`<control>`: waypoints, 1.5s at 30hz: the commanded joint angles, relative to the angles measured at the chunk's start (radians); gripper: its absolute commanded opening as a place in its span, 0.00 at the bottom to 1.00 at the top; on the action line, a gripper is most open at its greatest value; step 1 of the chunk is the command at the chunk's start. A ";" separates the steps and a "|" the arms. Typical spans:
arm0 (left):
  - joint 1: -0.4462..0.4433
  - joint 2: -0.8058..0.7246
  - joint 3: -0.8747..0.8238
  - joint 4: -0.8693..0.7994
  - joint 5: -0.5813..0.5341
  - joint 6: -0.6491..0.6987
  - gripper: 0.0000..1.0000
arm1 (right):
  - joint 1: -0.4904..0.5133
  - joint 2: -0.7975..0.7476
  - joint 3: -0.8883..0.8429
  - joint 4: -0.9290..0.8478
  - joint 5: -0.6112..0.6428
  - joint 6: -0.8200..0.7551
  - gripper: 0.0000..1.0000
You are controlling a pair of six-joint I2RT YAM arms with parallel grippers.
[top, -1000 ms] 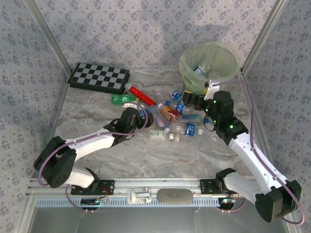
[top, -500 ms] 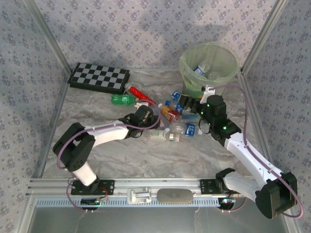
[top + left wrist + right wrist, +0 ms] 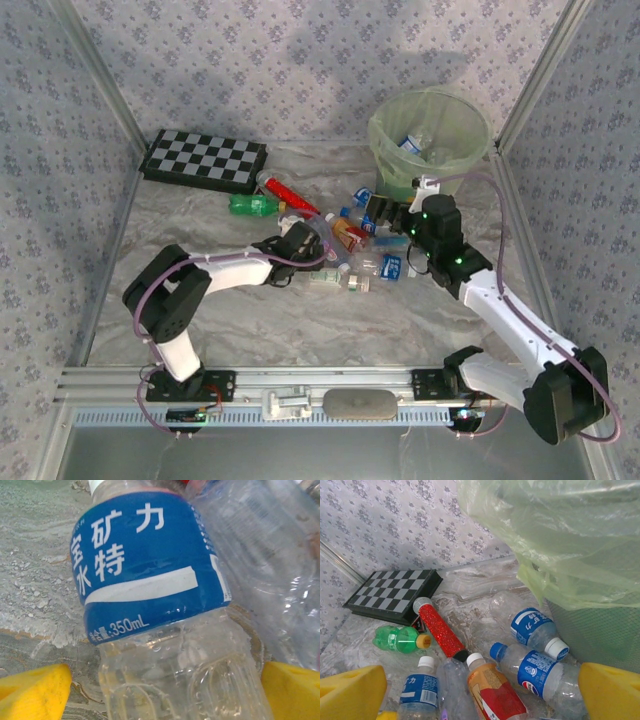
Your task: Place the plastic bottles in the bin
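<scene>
Next, the left gripper closes its open fingers onto the sides of the body, beside the blue label (image 3: 145,565), since the clear bottle's bare body (image 3: 181,680) lies between them.
Several plastic bottles lie in a pile (image 3: 355,245) at mid-table. My left gripper (image 3: 310,240) is at the pile's left edge, open. Its yellow fingertips (image 3: 30,692) stand on either side of a clear bottle with a blue label (image 3: 145,565); there is a gap on the left side. My right gripper (image 3: 382,214) hovers open over the pile's right end, just in front of the pale green bin (image 3: 372,128). Below it lie an orange-labelled bottle (image 3: 492,692), three blue-labelled bottles (image 3: 532,626) and a green bottle (image 3: 395,639). The bin's bag liner (image 3: 560,535) hangs at upper right.
A black-and-white checkerboard (image 3: 205,160) lies at the back left. A red glittery stick (image 3: 439,630) rests between it and the pile. A few bottles sit inside the bin (image 3: 412,143). Metal frame posts (image 3: 100,90) and patterned walls close in the table.
My left arm has reached further right, bringing its gripper around a blue-labelled bottle. My right gripper has moved left and lower, away from the bin's side toward the pile.
</scene>
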 commanded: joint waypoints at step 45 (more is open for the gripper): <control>0.002 -0.410 -0.313 0.505 0.123 0.192 0.50 | 0.080 0.285 0.183 0.099 -0.375 0.097 1.00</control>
